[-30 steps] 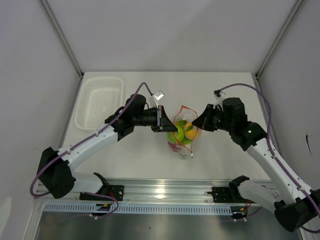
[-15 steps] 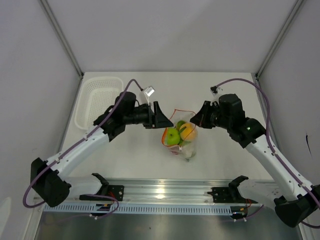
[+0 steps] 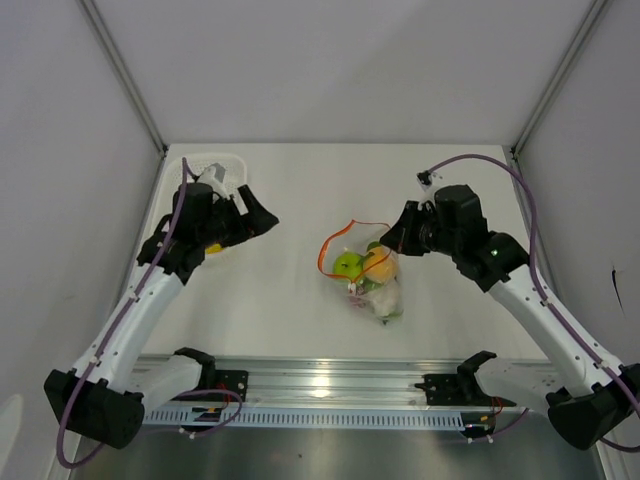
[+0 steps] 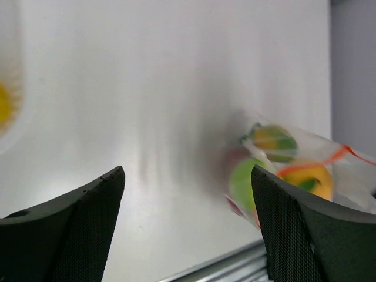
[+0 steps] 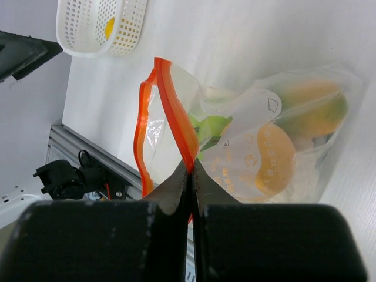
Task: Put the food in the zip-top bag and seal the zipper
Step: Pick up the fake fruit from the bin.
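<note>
The robot's left gripper will swing to the left in the top view and go down into the basket onto the yellow piece (image 3: 213,248) (image 4: 4,106), which is still outside the bag.
The clear zip-top bag (image 3: 372,283) lies mid-table with food inside: a green apple (image 3: 347,266), an orange fruit (image 3: 377,264) and pale pieces below them. Its orange-red zipper (image 3: 334,246) gapes in a loop. My right gripper (image 3: 393,240) is shut on that zipper (image 5: 170,100), pinching the strip at its fingertips (image 5: 191,167); the bag (image 5: 276,147) hangs beyond them. My left gripper (image 3: 262,220) is open and holds nothing, well left of the bag and beside the basket. In the left wrist view the left gripper (image 4: 188,223) looks across bare table at the blurred bag (image 4: 282,170).
A white mesh basket (image 3: 222,165) sits at the back left, partly hidden by the left arm, with a yellow piece (image 5: 109,26) in it. A metal rail (image 3: 320,385) runs along the near edge. Grey walls close in both sides.
My left gripper opened, let go of the bag's mouth and swung back left to the basket. The bag sagged onto the table, still held by the right gripper.
</note>
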Robot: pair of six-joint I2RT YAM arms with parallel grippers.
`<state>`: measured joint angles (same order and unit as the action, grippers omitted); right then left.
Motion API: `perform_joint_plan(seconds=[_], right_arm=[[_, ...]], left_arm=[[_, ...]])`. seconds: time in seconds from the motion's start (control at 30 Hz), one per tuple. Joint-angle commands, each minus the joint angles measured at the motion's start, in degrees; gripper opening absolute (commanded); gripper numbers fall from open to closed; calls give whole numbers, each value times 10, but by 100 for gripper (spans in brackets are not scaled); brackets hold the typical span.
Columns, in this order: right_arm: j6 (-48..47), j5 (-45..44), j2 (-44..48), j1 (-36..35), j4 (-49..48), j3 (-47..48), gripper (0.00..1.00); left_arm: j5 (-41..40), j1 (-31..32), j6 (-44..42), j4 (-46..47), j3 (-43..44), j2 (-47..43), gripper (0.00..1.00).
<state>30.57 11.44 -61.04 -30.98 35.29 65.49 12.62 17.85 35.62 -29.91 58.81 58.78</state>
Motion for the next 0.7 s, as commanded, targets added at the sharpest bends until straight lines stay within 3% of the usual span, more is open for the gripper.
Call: perform_joint_plan(seconds=[0.0, 0.2, 0.3, 0.67], right_arm=[[-24, 5, -11, 3, -20, 36, 0], [-40, 17, -27, 7, -23, 41, 0], [-46, 22, -29, 11, -24, 38, 0], [-58, 43, -27, 26, -37, 16, 0]], left_arm=[[-112, -58, -15, -64, 2, 31, 89], [-179, -120, 16, -96, 52, 133, 90], [-164, -160, 48, -124, 78, 176, 90], [-222, -203, 89, -198, 190, 312, 88]])
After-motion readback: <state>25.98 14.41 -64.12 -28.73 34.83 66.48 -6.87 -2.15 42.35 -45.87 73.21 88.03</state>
